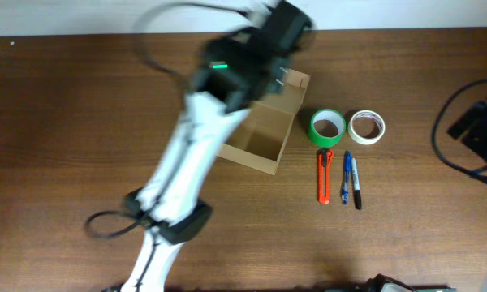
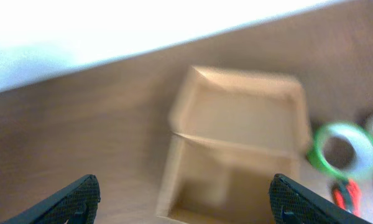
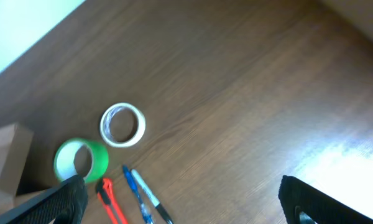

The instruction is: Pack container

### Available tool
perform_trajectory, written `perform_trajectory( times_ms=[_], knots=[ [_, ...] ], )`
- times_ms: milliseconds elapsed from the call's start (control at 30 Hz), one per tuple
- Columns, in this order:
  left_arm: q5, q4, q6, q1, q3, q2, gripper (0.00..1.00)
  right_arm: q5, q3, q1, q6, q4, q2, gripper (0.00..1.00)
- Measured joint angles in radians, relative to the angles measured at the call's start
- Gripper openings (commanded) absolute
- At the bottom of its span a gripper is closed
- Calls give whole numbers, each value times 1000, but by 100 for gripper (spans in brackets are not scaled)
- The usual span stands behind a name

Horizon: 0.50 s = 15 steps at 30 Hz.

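The right gripper will next move toward the tape rolls and go down over the side of the green roll, next to the white one.
The container is a small tan cardboard box, open, with its flap lid raised on the far side. My left arm is blurred and reaches over it, hiding part of it. In the left wrist view the left gripper is open and empty above the box, whose inside looks empty. The right gripper is open and empty above bare table, to the right of the loose items. The box's edge shows at the left of the right wrist view.
Right of the box lie a green tape roll, a white tape roll, an orange cutter, a blue pen and a black marker. My right arm sits at the right edge with cables.
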<state>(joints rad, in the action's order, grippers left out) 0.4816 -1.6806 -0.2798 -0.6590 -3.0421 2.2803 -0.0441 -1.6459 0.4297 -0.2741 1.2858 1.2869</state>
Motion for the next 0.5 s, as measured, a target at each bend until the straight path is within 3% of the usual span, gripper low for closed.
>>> perform_trajectory(
  times_ms=[233, 333, 367, 500],
  knots=[
    [44, 0, 35, 261, 38, -196, 87, -79, 0, -296, 34, 2, 24, 96],
    [34, 0, 45, 421, 150, -276, 87, -125, 0, -428, 45, 8, 54, 97],
    [30, 2, 49, 484, 197, -300, 93, -134, 0, -457, 47, 9, 65, 97],
    [-34, 0, 62, 724, 385, -347, 96, -137, 0, -529, 49, 8, 137, 96]
  ],
)
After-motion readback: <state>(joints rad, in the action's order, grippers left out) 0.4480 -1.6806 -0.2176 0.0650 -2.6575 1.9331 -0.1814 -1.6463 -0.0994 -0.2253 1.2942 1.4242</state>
